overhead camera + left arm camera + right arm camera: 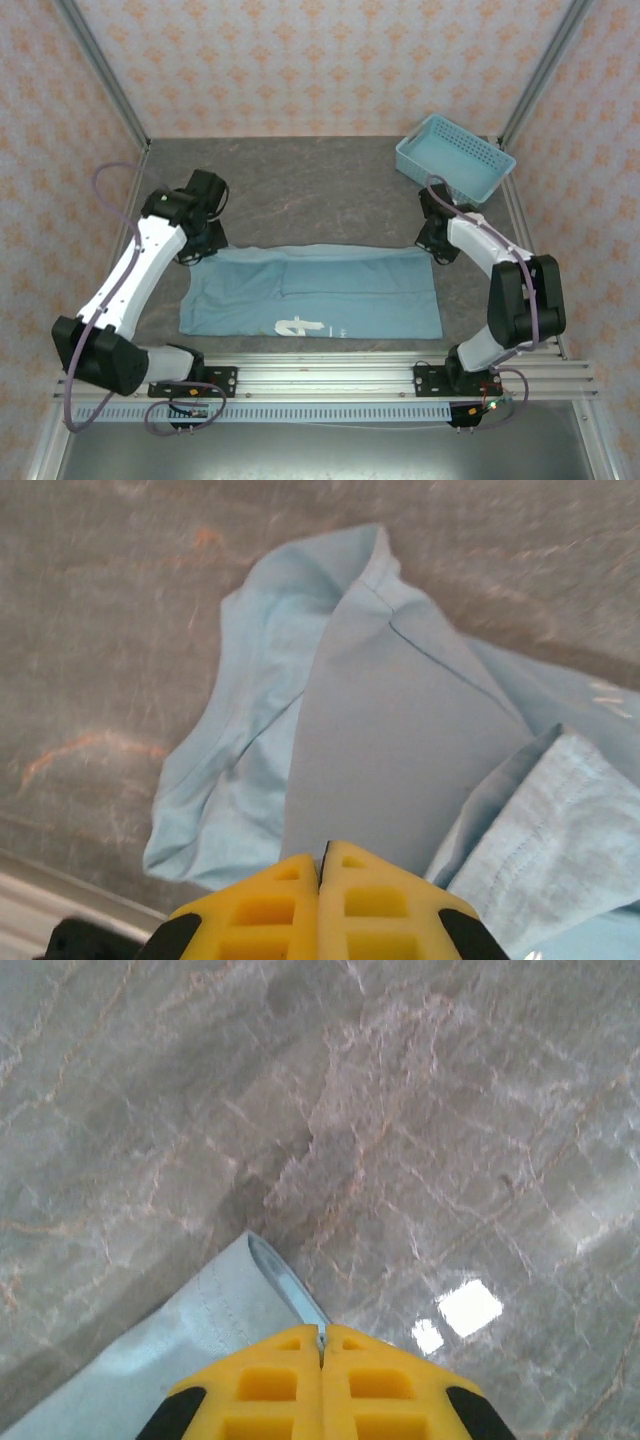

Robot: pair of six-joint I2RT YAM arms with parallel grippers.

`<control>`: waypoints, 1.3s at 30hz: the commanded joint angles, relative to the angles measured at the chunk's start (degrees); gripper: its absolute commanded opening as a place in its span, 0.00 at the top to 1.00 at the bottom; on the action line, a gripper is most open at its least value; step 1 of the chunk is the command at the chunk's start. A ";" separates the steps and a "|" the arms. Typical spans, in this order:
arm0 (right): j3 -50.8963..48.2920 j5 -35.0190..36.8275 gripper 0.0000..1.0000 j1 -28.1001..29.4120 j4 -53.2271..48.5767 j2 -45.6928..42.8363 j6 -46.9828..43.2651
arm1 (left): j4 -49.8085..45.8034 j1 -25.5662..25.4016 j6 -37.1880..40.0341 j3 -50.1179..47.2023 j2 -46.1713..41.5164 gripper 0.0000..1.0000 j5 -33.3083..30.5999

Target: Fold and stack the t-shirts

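The shirt's near corner (193, 322) (172, 852) is still uncovered by the shirt's taut flap. My left gripper needs to move back and down over that corner next and release the flap there.
A light teal-blue t-shirt (320, 290) lies spread across the table, folded over on itself, with white lettering (300, 326) near its front edge. My left gripper (196, 252) is at the shirt's far left corner. In the left wrist view its yellow fingers (270, 905) are shut on a taut flap of the t-shirt (400, 730). My right gripper (438, 250) is at the far right corner. In the right wrist view its fingertips (270, 1380) are pinched shut on the hemmed edge of the t-shirt (190, 1335).
A light-blue plastic lattice basket (455, 155) stands at the back right, close behind the right arm. The dark marbled table (320, 190) stretches bare behind the shirt. An aluminium rail (330, 375) runs along the near edge, and patterned walls enclose the table.
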 commanded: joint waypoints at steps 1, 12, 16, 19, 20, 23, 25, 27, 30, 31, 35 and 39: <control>-2.19 0.33 1.00 1.88 -2.44 -2.95 2.18 | -4.20 -0.30 -3.89 -3.69 -3.88 1.00 -4.57; -5.73 4.16 1.00 5.28 -8.76 -6.77 5.54 | -7.20 -3.23 -12.19 -14.18 -13.46 1.00 -5.54; -6.65 5.20 1.00 5.59 -9.63 -7.23 6.32 | -6.57 -4.52 -14.13 -17.40 -14.60 1.00 -4.26; -6.84 5.45 1.00 5.68 -10.24 -7.80 6.76 | -6.36 -5.40 -15.23 -18.64 -14.86 1.00 -3.71; -6.89 5.41 1.00 5.66 -10.63 -7.99 7.16 | -6.63 -5.71 -15.67 -18.85 -15.02 1.00 -3.98; -8.30 4.01 0.93 5.86 -10.42 -8.92 7.99 | -7.22 -6.34 -16.98 -19.74 -15.88 1.00 -4.63; -9.35 3.51 0.90 5.81 -10.41 -9.32 8.94 | -6.54 -6.64 -17.76 -21.06 -16.52 1.00 -3.77; -10.20 3.15 0.89 5.80 -10.57 -9.72 9.79 | -5.90 -7.14 -19.20 -22.90 -17.01 1.00 -2.73; -10.71 3.09 0.82 5.86 -10.91 -10.35 10.74 | -4.90 -7.48 -20.86 -25.79 -17.65 1.00 -1.72; -10.72 3.19 0.81 5.85 -11.05 -10.55 10.91 | -4.72 -7.53 -21.19 -26.46 -17.84 1.00 -1.73; -9.89 3.61 0.77 5.85 -12.42 -11.25 11.70 | -5.14 -7.57 -22.23 -27.46 -18.38 1.00 -3.34; -9.15 3.63 0.73 5.86 -12.87 -12.05 11.94 | -4.30 -7.57 -22.23 -27.79 -17.91 1.00 -3.83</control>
